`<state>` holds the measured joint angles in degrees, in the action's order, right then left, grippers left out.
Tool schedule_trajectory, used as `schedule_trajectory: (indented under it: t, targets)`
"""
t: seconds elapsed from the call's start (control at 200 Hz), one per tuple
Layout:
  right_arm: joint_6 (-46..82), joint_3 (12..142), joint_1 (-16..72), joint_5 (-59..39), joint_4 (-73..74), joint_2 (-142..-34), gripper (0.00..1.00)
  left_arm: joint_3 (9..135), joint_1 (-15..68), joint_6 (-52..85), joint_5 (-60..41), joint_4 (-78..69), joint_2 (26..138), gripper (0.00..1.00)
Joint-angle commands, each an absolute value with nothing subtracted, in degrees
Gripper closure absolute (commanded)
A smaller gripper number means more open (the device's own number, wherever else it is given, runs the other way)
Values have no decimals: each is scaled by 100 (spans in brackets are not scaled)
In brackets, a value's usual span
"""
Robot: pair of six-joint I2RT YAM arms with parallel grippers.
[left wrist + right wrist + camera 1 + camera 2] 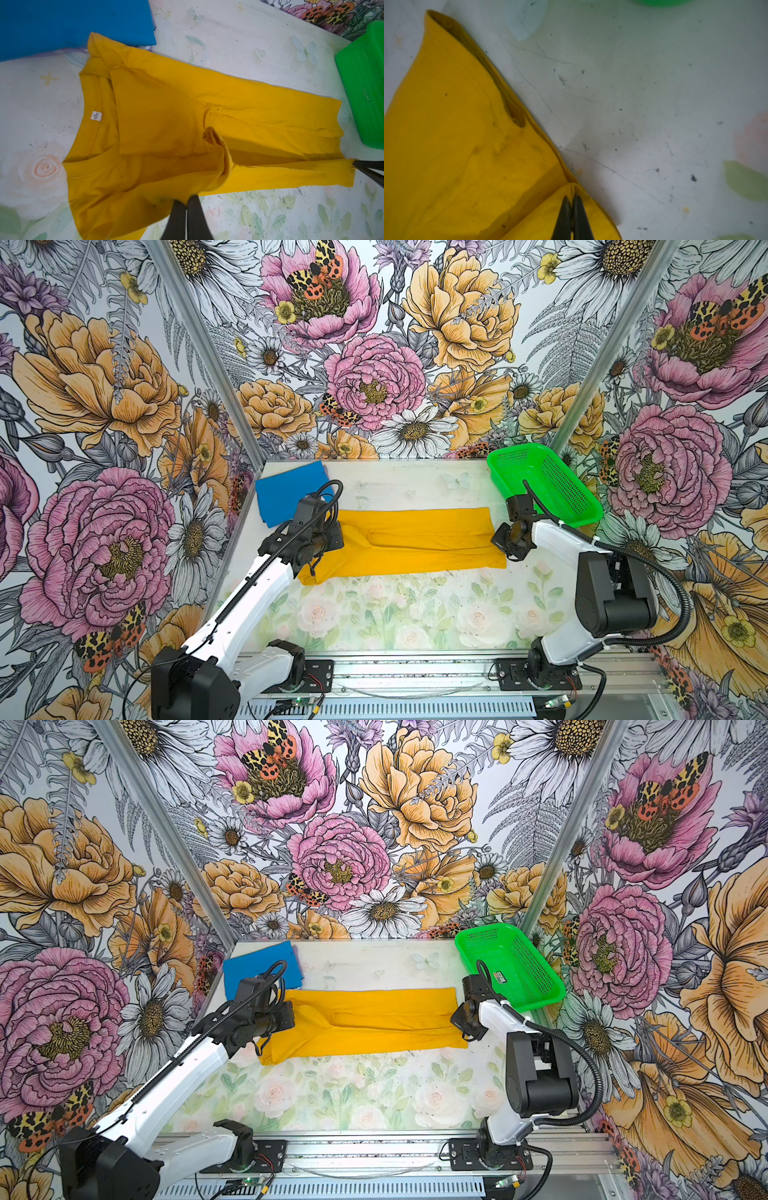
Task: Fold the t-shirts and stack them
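Note:
My right gripper should next move the hem corner outward and let go of it by the folded far side's inner edge, because that edge lies outward of my gripper.
The mustard-yellow t-shirt lies lengthwise across the middle of the table, its far side and sleeve folded inward. The collar and white label face my left wrist camera. My left gripper is shut on the near edge of the yellow t-shirt by the sleeve end, lifting a fold. My right gripper is shut on the near hem corner of the yellow t-shirt. The bright blue t-shirt rests folded flat at the back left.
A bright green perforated basket stands at the back right, close behind my right wrist. Flowered walls close in the table on three sides. The floral tabletop stretches in front of the yellow shirt.

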<state>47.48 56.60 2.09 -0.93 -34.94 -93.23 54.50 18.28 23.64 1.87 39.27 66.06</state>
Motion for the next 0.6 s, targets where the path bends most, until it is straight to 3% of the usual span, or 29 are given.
schedule_trajectory:
  t: [0.0,0.595]
  targets:
    - [4827,5955,158,-167,-3322,-9499,100,5752,1762,2055,-20,3438,6890,100]
    - [4842,6587,132,-262,-3305,-10169,100,6212,1264,1718,-48,3240,7946,100]
